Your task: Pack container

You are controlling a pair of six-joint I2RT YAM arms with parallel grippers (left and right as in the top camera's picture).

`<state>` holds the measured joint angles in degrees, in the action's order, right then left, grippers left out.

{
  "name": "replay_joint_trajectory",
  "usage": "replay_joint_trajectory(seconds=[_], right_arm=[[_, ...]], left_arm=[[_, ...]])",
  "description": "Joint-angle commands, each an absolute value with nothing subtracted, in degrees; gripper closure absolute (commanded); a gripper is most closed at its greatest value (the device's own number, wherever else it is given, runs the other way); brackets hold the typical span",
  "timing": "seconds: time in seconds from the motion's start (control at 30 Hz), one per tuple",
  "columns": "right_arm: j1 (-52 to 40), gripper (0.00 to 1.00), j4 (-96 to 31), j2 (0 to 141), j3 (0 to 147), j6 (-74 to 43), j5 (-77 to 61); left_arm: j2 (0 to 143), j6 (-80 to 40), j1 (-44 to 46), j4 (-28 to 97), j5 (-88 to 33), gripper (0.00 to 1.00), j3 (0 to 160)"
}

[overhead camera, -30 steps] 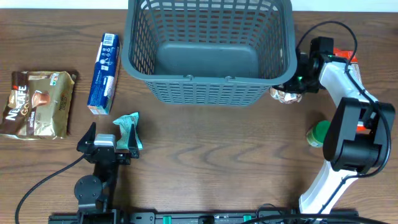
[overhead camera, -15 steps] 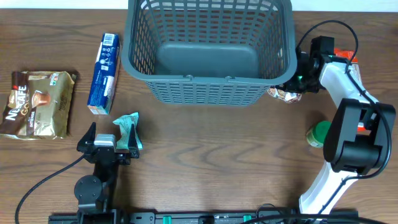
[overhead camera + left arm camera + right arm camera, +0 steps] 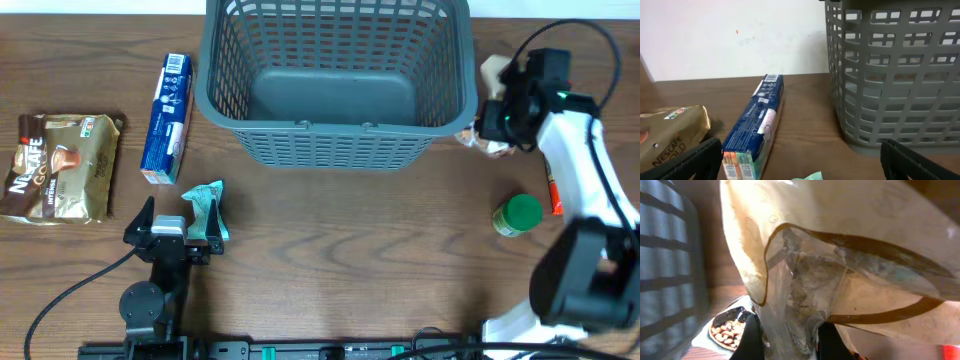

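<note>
The robot's right gripper next needs to move the clear-windowed snack bag (image 3: 490, 72) it holds up and away from the basket's side, which is crowding it, but the bag will slip out of the shut fingers and drop onto the tabletop by the basket's near corner (image 3: 453, 168).
The grey-teal lattice basket (image 3: 338, 80) stands at the top middle of the table; its wall also shows in the left wrist view (image 3: 895, 75) and at the left edge of the right wrist view (image 3: 665, 260). My right gripper (image 3: 492, 128) is shut on a cream and clear snack bag (image 3: 840, 275), held just right of the basket; the bag (image 3: 490, 72) sticks out by the rim. My left gripper (image 3: 170, 232) is open and empty at the lower left, next to a small teal packet (image 3: 207, 209).
A blue carton (image 3: 166, 118) lies left of the basket, also in the left wrist view (image 3: 755, 127). A gold Nescafe pouch (image 3: 62, 165) lies at the far left. A green-lidded jar (image 3: 518, 215) and an orange item (image 3: 552, 193) lie at the right.
My right gripper has lifted the snack bag off the table and moved right and up beside the basket's right wall. The left arm has not moved.
</note>
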<state>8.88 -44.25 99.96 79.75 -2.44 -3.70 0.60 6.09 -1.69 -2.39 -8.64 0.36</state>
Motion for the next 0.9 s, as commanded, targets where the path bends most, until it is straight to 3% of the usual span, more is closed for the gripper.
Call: replay_joint_trajectory(seconds=[0.0,0.47,0.87], right_arm=[[9.41,0.98,-45.04,93.80,79.94,-5.17,-0.47],[8.97,0.98,-47.88,70.63,80.25,-6.39,5.82],[3.79,0.99,-42.83,61.32,81.76,-0.51,4.01]], left_arm=[[0.23,6.63,-1.45,-2.66,-8.82,0.01,0.23],[0.23,6.63,-1.45,-2.66,-8.82,0.02,0.23],[0.23,6.63,-1.45,-2.66,-8.82,0.01,0.23]])
